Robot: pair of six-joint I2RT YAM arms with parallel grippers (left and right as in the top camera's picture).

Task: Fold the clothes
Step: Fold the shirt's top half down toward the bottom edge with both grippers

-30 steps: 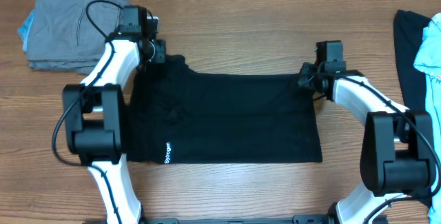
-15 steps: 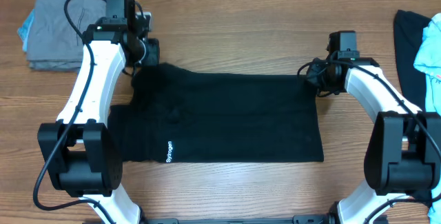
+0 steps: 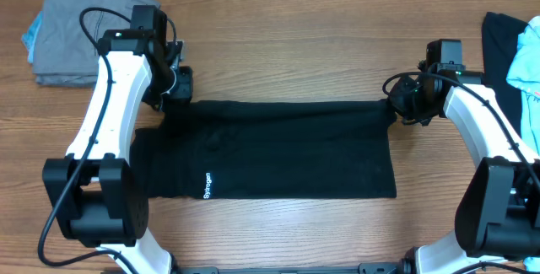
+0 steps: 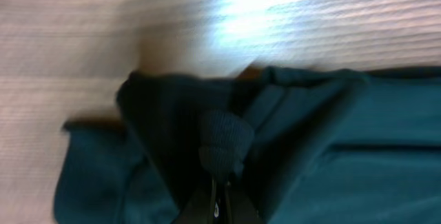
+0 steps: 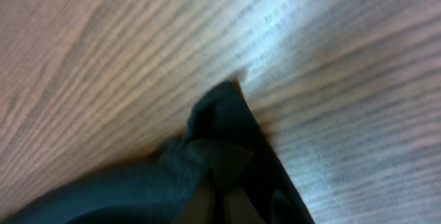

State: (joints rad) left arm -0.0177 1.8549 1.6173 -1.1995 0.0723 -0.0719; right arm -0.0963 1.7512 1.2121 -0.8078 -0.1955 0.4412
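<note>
My left gripper shifts to the left in the overhead view next, then back over the shirt's lower layer (image 3: 148, 151) (image 4: 94, 163), which sticks out past the held corner.
A black shirt (image 3: 278, 152) with small white lettering (image 3: 206, 185) lies spread across the middle of the wooden table. My left gripper (image 3: 175, 88) is shut on the shirt's far left corner. In the left wrist view a bunched fold of the black shirt (image 4: 224, 141) sticks out from between the closed jaws. At the far right corner my right gripper (image 3: 402, 101) is shut on the shirt. The right wrist view has the pinched corner of the black shirt (image 5: 220, 148) above the bare wood. The far edge runs taut between both grippers.
A folded grey garment (image 3: 72, 29) over a light blue one lies at the far left corner. At the right edge sit a black garment (image 3: 498, 51) and a light blue garment (image 3: 527, 55). Bare wood shows beyond the shirt's far edge.
Both grippers have moved outward, the left one left and the right one right, keeping hold of the shirt. The far edge has been pulled straight and the shirt is now stretched wider.
</note>
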